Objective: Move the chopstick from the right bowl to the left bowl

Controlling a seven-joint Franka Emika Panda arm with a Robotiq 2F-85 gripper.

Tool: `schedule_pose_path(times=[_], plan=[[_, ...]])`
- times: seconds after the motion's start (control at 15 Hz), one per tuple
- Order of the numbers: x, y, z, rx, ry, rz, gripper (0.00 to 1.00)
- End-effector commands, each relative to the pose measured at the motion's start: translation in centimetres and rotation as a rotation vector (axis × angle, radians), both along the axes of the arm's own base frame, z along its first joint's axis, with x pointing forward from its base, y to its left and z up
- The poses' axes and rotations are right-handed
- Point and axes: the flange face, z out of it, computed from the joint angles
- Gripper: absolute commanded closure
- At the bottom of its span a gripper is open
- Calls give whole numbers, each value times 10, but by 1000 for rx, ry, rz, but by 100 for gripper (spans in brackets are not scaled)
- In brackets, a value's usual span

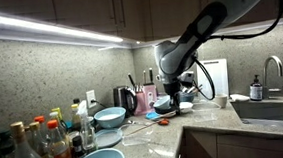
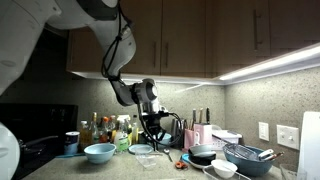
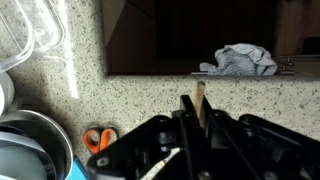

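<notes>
My gripper brings the chopstick (image 3: 201, 92) down into the clear container beside the other chopstick next and releases it there, since it still hangs well above the counter.
In the wrist view my gripper (image 3: 195, 106) is shut on a pale wooden chopstick (image 3: 201, 92), whose tip sticks out past the fingers above the speckled counter. In both exterior views the gripper (image 1: 168, 91) (image 2: 152, 124) hangs above the counter, between the bowls. A light blue bowl (image 1: 110, 117) (image 2: 99, 152) stands on one side of it. A dark bowl (image 1: 167, 104) (image 2: 203, 154) stands on the other side. The edge of a metal bowl (image 3: 28, 150) shows at the wrist view's lower left.
Orange-handled scissors (image 3: 98, 138) (image 1: 162, 120) lie on the counter under the arm. A grey cloth (image 3: 245, 59) lies by a dark panel (image 3: 180, 35). Several bottles (image 1: 36, 144) crowd one end. A sink with tap (image 1: 272, 75) and a wire colander (image 2: 250, 157) stand nearby.
</notes>
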Motion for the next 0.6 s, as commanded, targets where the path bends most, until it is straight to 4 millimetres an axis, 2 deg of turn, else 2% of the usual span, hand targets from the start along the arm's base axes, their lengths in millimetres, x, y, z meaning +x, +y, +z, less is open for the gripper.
schedule_pose_path(times=[0.0, 0.53], plan=[[23, 17, -11, -55, 1, 25, 97], [53, 62, -39, -66, 14, 156, 97]])
